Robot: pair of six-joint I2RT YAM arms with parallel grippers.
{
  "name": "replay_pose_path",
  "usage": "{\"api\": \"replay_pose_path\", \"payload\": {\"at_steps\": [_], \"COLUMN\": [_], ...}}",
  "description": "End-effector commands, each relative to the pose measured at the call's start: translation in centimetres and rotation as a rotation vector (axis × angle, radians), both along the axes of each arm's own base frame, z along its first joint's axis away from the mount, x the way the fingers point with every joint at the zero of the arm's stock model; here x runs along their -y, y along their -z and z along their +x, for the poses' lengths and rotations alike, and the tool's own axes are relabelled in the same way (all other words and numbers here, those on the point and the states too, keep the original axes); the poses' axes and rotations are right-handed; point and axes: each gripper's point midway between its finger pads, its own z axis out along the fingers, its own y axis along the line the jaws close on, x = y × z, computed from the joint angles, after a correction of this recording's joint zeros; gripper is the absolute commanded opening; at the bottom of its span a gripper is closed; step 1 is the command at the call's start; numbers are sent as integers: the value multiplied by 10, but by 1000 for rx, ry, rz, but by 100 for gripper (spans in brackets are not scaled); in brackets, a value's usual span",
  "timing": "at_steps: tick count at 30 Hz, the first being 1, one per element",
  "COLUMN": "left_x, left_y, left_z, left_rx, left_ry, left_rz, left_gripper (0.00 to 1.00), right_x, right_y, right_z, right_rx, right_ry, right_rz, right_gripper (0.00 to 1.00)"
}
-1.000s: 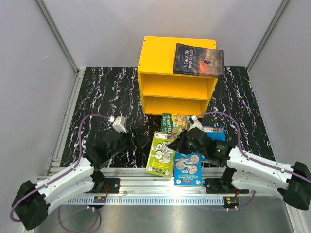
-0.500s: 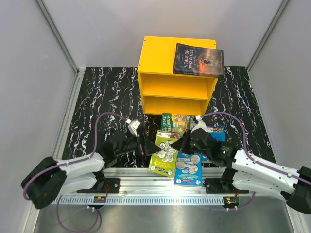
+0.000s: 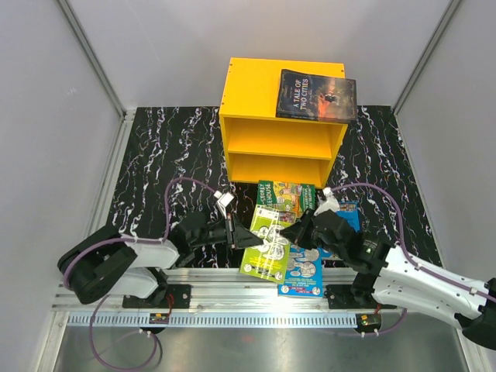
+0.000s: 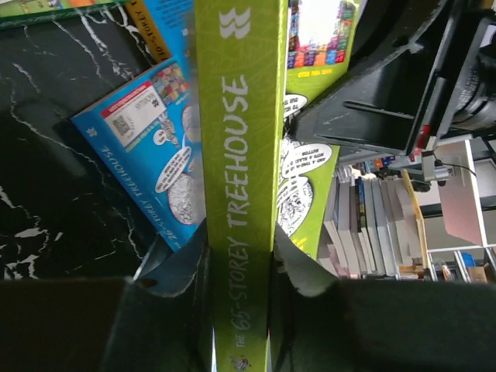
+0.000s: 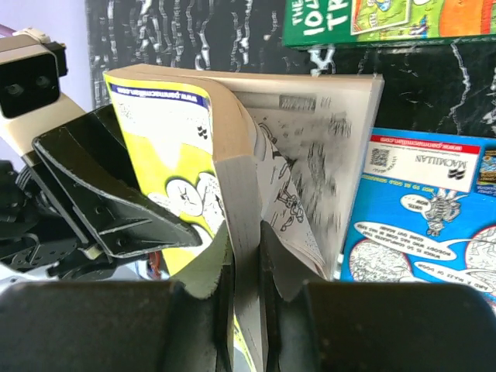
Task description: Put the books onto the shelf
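Note:
The shelf's upper section (image 3: 279, 139) is empty outward of my left gripper. My left gripper should lift and turn outward into it next and release the lime green book (image 3: 267, 242).
The yellow shelf (image 3: 256, 93) stands at the back with the dark book (image 3: 316, 95) lying on its top. A lime green book (image 3: 267, 242) is tilted up off the mat between both grippers. My left gripper (image 4: 239, 256) is shut on its spine (image 4: 236, 155), and in the top view it (image 3: 249, 235) is at the book's left side. My right gripper (image 5: 246, 256) is shut on the book's page edge (image 5: 240, 186), and some pages splay open. A dark green book (image 3: 285, 195) lies flat in front of the shelf. One blue book (image 3: 304, 271) lies near the front edge.
A second blue book (image 3: 345, 209) lies partly under the right arm. The marbled black mat (image 3: 170, 155) covers the table. A metal rail (image 3: 232, 318) runs along the near edge. Grey walls close in both sides.
The left arm has swung right to the lime green book and its jaws have closed on the spine. The right gripper has held the book tilted up off the mat.

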Motion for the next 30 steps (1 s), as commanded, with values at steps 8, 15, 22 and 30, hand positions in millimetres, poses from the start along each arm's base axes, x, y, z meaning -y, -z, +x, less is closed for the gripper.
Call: {"api": "replay_pose_path", "payload": {"at_steps": [8, 15, 22, 30], "left_x": [-16, -39, -16, 26], "left_y": [-91, -134, -172, -215], "left_z": [53, 79, 100, 92], "left_rx": [527, 801, 1200, 1606], "left_ry": [-269, -459, -623, -747], "left_rz": [477, 802, 1146, 1278], "left_gripper": [0, 0, 0, 0], "right_x": [36, 77, 104, 120], "right_y": [-20, -36, -42, -41], "right_z": [2, -1, -11, -19], "right_rx": [61, 109, 142, 152], "right_ry": [114, 210, 250, 268], "right_rz": [7, -23, 25, 42], "right_gripper": [93, 95, 95, 97]}}
